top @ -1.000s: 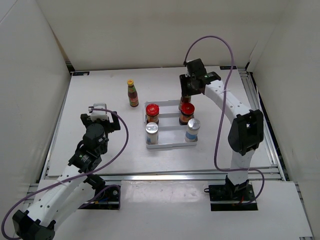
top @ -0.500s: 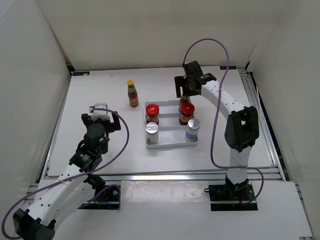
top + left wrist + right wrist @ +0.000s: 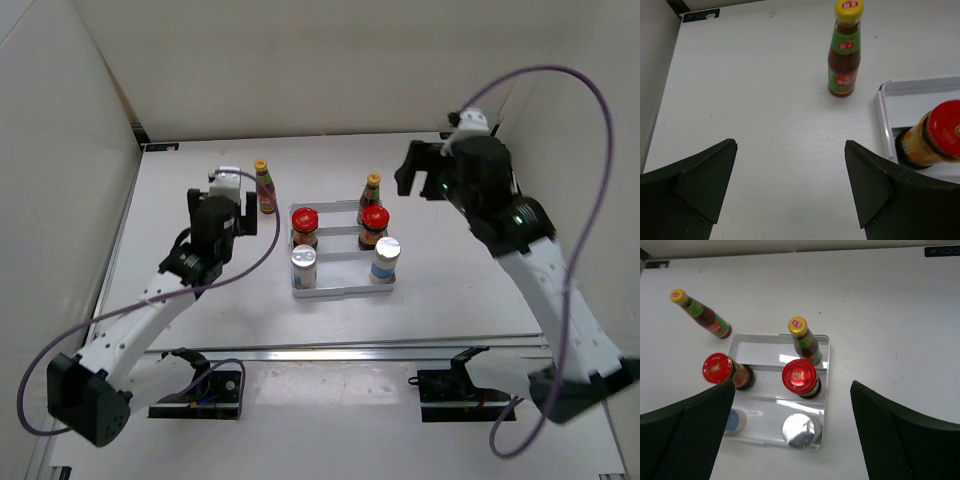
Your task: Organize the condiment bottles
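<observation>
I will move my left gripper outward over the yellow cap, then down around the slim sauce bottle, and close it, because the bottle still stands outside the tray (image 3: 340,291).
One slim sauce bottle (image 3: 265,187) (image 3: 843,55) with a yellow cap stands on the table left of the white tray (image 3: 340,291). My left gripper (image 3: 248,212) (image 3: 790,145) is open just short of this bottle and holds nothing. In the tray stand the other sauce bottle (image 3: 372,190) (image 3: 805,340), two red-lidded jars (image 3: 304,225) (image 3: 374,226) and two silver-topped shakers (image 3: 304,265) (image 3: 386,258). My right gripper (image 3: 425,178) (image 3: 792,384) hangs open and empty high above the tray's right side.
White walls enclose the table on three sides. A metal rail runs along the table's near edge (image 3: 330,353). The tray's back left slot (image 3: 760,351) has nothing in it.
My right gripper opened, let go of the sauce bottle in the tray's back right slot and rose away to the right. The left arm reached forward toward the loose sauce bottle.
</observation>
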`<state>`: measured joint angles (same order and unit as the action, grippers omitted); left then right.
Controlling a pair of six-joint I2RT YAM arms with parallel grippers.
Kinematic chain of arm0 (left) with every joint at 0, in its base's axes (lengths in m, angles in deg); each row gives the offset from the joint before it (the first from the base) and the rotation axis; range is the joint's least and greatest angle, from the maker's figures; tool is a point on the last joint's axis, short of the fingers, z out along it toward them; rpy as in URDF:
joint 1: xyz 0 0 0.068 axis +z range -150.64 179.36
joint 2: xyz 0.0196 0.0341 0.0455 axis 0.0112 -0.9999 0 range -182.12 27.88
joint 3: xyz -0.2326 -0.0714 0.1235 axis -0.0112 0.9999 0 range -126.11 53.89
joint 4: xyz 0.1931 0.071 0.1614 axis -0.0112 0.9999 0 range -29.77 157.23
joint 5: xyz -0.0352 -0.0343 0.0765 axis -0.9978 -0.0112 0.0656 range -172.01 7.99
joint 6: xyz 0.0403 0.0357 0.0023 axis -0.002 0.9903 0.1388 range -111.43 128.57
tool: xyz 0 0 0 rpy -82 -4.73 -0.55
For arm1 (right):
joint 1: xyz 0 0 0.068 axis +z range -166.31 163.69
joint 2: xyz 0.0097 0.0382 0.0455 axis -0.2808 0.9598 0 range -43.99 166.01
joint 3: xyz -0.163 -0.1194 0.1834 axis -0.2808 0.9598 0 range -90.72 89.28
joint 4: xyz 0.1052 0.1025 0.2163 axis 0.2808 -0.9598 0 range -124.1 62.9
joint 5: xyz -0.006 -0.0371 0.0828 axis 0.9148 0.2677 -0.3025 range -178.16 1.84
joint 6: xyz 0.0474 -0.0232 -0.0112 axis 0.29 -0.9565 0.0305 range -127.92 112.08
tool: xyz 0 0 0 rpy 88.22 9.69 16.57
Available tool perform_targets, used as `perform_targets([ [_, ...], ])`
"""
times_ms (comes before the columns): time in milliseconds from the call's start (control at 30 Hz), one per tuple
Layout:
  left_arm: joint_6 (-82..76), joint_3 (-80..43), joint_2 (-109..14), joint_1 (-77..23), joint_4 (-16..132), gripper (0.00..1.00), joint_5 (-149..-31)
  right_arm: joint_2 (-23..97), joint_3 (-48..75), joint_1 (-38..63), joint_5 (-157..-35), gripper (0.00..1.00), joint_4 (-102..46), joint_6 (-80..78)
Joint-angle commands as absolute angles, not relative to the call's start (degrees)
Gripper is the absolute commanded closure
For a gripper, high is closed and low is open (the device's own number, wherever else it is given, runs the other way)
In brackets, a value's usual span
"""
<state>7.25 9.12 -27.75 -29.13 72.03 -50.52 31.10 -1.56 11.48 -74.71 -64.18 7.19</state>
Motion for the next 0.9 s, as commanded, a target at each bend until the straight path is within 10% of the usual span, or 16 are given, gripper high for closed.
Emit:
perform_targets([
  [0, 4.19, -2.32, -35.71, -27.63, 75.52, 0.0, -54.24, 19.93, 7.88, 11.38, -73.91, 0.01, -64.37, 12.11],
  [233, 2.69, -12.01, -46.2, -24.02, 69.29, 0.0, -72.41, 4.53, 15.63, 11.38, -75.86, 0.01, -66.21, 13.97],
  [867, 0.39, -20.99, -67.83, -21.3, 64.89, 0.0, -65.67, 1.8, 14.58, 11.38, -80.6, 0.01, -69.9, 15.1],
])
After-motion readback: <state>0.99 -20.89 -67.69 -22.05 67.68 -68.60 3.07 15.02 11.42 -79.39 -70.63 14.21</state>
